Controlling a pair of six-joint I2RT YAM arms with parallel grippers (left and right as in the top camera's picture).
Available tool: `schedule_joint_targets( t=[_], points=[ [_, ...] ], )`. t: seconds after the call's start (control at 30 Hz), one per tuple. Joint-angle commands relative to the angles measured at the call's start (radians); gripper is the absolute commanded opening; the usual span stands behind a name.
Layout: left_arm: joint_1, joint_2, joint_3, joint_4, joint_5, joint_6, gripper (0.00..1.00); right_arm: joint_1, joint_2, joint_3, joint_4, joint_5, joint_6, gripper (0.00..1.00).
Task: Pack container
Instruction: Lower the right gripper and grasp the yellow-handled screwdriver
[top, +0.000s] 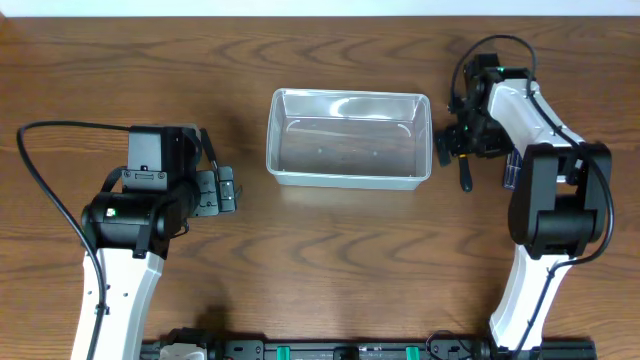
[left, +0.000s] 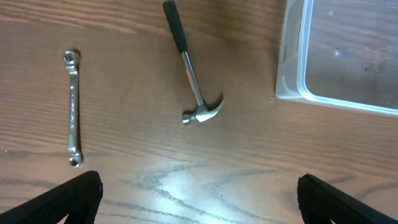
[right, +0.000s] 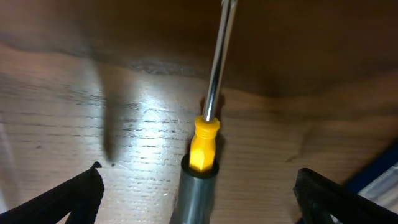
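Note:
My right gripper lowers its spread fingers next. It then draws them back to close around the screwdriver's dark handle (top: 465, 176) (right: 195, 194), which lies below and slightly back.
The clear plastic container (top: 348, 138) sits empty at the table's middle; its corner shows in the left wrist view (left: 348, 56). My left gripper (top: 228, 188) is open and empty (left: 199, 202) above bare wood. Ahead of it lie a claw hammer with a black handle (left: 193, 74) and a silver wrench (left: 73, 109). My right gripper (top: 455, 140) is open just right of the container. A screwdriver (right: 205, 143) with a yellow and grey handle and steel shaft lies between its spread fingers (right: 199, 199), untouched; its dark handle also shows in the overhead view (top: 465, 175).
The hammer and wrench are mostly hidden under the left arm in the overhead view. A blue object (right: 379, 177) lies at the right edge of the right wrist view, next to the right arm (top: 512, 170). The table is brown wood.

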Motion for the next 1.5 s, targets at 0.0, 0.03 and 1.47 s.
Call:
schedule_joint_targets(
  t=[0.0,0.03,1.47],
  points=[
    [0.0,0.0,0.024,-0.005,-0.015,0.013,0.98,-0.001,0.011,-0.007,0.0,-0.003,-0.007,0.99],
    [0.0,0.0,0.024,-0.005,-0.015,0.013,0.98,-0.003,0.011,-0.007,0.0,-0.003,-0.007,0.99],
    [0.0,0.0,0.024,-0.006,-0.015,0.013,0.98,-0.047,0.012,-0.191,0.102,-0.008,0.02,0.23]
  ],
)
